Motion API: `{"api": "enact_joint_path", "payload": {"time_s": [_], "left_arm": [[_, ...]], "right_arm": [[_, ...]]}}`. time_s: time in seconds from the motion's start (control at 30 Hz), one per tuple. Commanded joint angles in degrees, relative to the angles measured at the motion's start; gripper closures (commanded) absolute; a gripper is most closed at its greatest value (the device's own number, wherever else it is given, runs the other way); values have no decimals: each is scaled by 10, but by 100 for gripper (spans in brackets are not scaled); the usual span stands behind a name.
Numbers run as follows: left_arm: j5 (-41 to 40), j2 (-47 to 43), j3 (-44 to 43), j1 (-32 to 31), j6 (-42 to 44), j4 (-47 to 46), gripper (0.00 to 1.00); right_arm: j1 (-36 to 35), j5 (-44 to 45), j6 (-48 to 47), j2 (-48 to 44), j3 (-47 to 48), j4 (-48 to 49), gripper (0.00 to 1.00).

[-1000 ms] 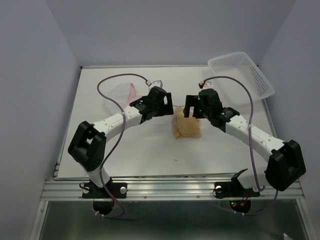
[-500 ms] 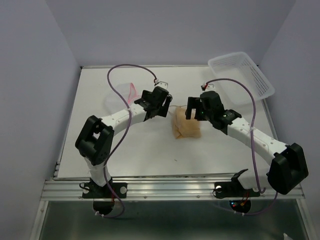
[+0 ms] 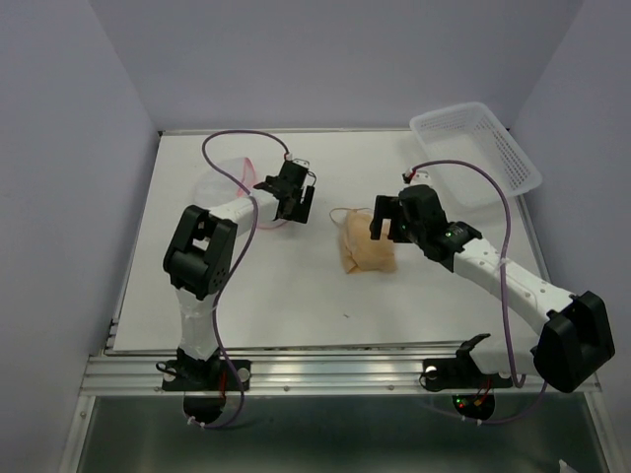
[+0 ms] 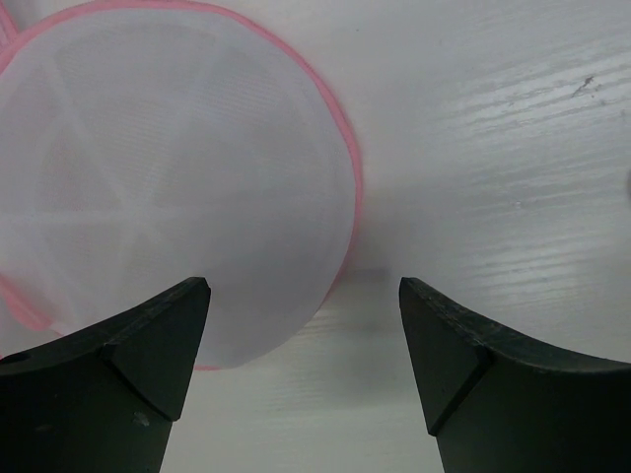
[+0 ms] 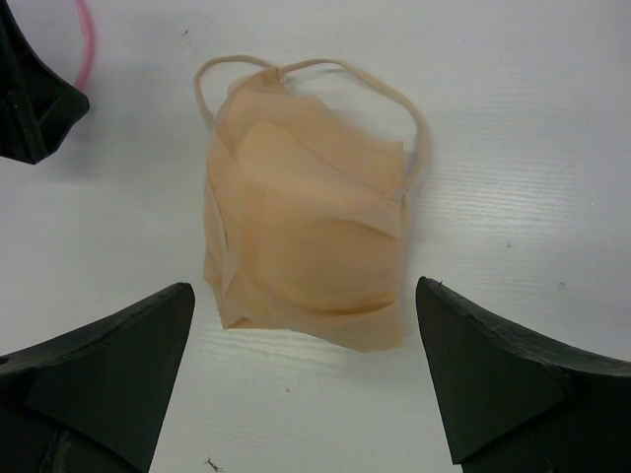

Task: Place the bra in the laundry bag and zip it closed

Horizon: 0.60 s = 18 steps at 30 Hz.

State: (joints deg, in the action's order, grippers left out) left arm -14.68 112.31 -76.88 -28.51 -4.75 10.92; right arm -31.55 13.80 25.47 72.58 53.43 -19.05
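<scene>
Next, my left gripper lowers its open fingers around the mesh laundry bag's pink edge (image 4: 329, 294) and closes them, as that edge lies below, in line with their gap.
The peach-beige bra (image 3: 367, 251) lies folded on the white table near the middle, its straps looping toward the far side; it also shows in the right wrist view (image 5: 306, 236). My right gripper (image 3: 386, 221) hovers open well above its right side, and in the right wrist view the gripper (image 5: 306, 296) has its jaws wide on either side of the bra's near edge. The white mesh laundry bag (image 3: 229, 180) with a pink rim lies at the far left and fills the upper left of the left wrist view (image 4: 168, 177). My left gripper (image 3: 292, 197) is open and empty at the bag's right edge (image 4: 304, 325).
A white slotted plastic basket (image 3: 478, 148) sits tilted at the far right corner, overhanging the table edge. A fingertip of my left gripper (image 5: 30, 89) shows at the upper left of the right wrist view, next to a bit of pink rim (image 5: 87, 30).
My left gripper has swung left and away from the bra to the bag's edge, its arm folding back. My right gripper has shifted slightly nearer over the bra. The bra has not moved.
</scene>
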Motion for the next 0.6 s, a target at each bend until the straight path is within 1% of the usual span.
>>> {"api": "enact_joint_path", "payload": {"time_s": [0.0, 0.03, 0.13, 0.17, 0.2, 0.27, 0.33, 0.37, 0.5, 0.57], "left_arm": [[53, -17, -7, -12, 33, -23, 11], [60, -14, -6, -11, 35, -24, 11], [47, -3, -7, -11, 33, -22, 11], [43, 5, -8, -10, 33, -20, 12], [40, 9, -11, -11, 33, -15, 15], [31, 19, -18, -10, 29, -9, 16], [26, 25, -20, -9, 27, -9, 20], [25, 30, -21, -8, 25, -7, 25], [8, 52, -37, -3, 19, 6, 30], [19, 65, -46, 4, 15, 11, 39]], "right_arm": [[3, 25, 0, -7, -1, 7, 0], [3, 27, -1, -5, 0, 7, 0], [3, 28, 0, -2, 2, 7, 0], [3, 28, 0, -2, 4, 6, 0], [3, 27, 0, -2, 3, 6, 0], [3, 29, 2, -4, 2, 5, 0], [3, 32, 4, -9, -1, 6, 0], [3, 34, 5, -14, -4, 5, 0], [3, 40, 11, -27, -15, 4, 0], [3, 40, 15, -38, -21, 4, 0]]}}
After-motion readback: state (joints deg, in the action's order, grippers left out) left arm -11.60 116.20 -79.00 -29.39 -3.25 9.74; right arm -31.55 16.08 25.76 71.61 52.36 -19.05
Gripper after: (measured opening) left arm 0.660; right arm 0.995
